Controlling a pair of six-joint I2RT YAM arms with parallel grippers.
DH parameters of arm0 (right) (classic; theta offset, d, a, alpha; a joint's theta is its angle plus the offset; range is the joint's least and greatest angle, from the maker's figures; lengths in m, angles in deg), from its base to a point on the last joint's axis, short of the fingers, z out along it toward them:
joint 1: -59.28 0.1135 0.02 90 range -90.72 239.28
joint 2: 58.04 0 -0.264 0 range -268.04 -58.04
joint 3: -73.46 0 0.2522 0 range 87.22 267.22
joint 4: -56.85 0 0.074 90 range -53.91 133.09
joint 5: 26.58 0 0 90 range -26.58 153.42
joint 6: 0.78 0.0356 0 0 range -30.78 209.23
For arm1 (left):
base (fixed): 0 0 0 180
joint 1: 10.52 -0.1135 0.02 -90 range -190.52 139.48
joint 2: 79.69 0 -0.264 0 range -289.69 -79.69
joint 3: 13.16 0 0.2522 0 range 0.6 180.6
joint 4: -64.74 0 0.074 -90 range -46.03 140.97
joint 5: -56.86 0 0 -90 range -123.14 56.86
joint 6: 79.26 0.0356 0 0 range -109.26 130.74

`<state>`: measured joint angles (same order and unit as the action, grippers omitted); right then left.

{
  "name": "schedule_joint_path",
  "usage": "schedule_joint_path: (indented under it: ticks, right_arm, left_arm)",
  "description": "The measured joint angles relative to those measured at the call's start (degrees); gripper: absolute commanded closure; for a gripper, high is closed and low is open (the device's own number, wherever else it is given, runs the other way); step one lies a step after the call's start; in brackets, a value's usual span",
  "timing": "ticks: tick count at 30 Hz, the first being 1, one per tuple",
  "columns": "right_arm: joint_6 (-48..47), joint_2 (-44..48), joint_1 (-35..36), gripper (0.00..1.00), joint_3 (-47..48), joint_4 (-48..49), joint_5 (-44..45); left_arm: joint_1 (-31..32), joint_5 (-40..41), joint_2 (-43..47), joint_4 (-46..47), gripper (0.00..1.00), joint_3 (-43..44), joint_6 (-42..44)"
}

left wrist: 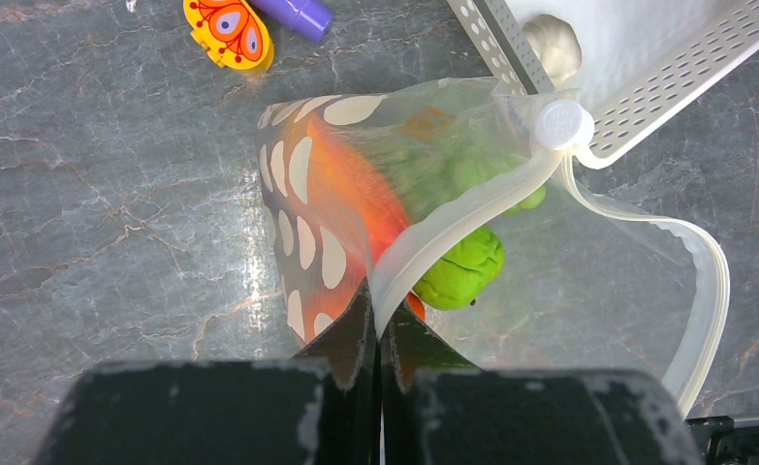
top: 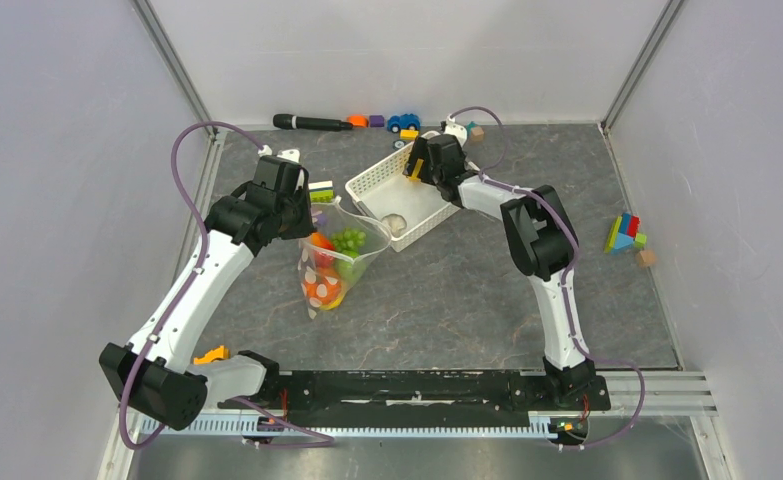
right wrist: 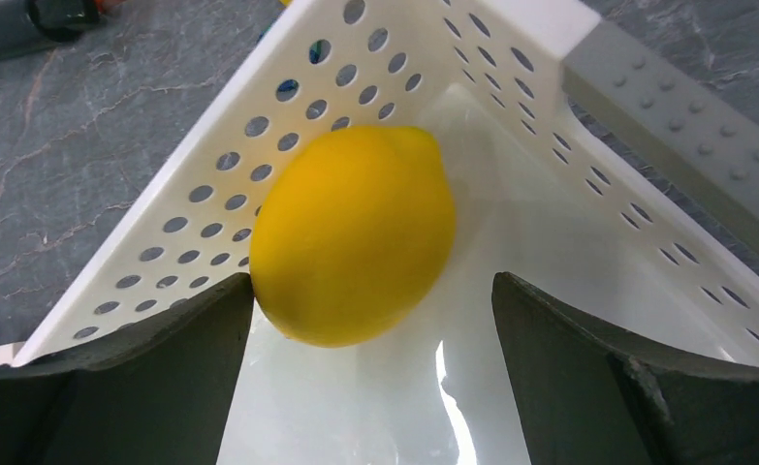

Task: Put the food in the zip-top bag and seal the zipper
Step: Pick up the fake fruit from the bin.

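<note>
I should keep my right gripper low next and bring both of its fingers together around the lemon's sides. The yellow lemon [top: 415,170] [right wrist: 354,234] sits between its open fingers and touches just one of them.
The clear dotted zip-top bag [top: 329,262] lies on the grey table with its mouth open toward the basket. Orange food [top: 321,290] and green grapes [top: 348,240] are inside it. My left gripper [left wrist: 383,325] is shut on the bag's zipper [left wrist: 458,221] at the mouth edge; the grapes [left wrist: 460,268] show just beyond. My right gripper [right wrist: 373,295] is open, low inside the white basket [top: 387,178]. A yellow lemon [right wrist: 354,234] lies in the basket's corner, between my right gripper's fingers [right wrist: 222,325]. In the top view the right gripper [top: 425,165] partly hides the lemon.
A pale round piece [top: 394,224] lies in the basket's near corner. A black microphone [top: 311,123], blocks and a small toy car [top: 403,122] lie along the back wall. A block stack [top: 625,235] sits at the right. A purple piece [left wrist: 294,12] and a patterned yellow toy [left wrist: 230,31] lie beside the bag.
</note>
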<state>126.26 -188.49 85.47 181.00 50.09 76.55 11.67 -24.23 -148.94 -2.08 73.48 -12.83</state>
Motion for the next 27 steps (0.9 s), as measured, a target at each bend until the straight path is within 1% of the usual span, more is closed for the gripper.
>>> schedule_joint_path:
  ticks: [4,9,13,15,23,27]
  right_arm:
    - [0.9,-1.7,-0.2,0.08,0.2,1.3,-1.0]
    - [1.9,-2.0,-0.5,0.18,0.2,4.3,-2.1]
    - [2.2,-1.9,-0.7,0.21,0.0,6.6,-2.6]
    - [2.1,-1.9,-0.8,0.25,0.0,7.7,-2.6]
    - [2.7,-2.2,-2.0,0.48,0.0,9.4,-4.8]
    - [3.1,-2.0,-2.4,0.6,-1.7,11.7,-6.1]
  left_arm:
    - [0.0,0.0,0.0,0.0,0.98,0.0,0.0]
    - [0.0,0.0,0.0,0.0,0.98,0.0,0.0]
    - [0.0,0.6,0.3,0.0,0.98,0.0,0.0]
    - [0.0,1.4,0.7,0.0,0.98,0.0,0.0]
    - [-0.5,3.7,2.6,-0.1,0.98,0.0,0.0]
    - [-1.0,4.5,2.6,-0.2,0.98,0.0,0.0]
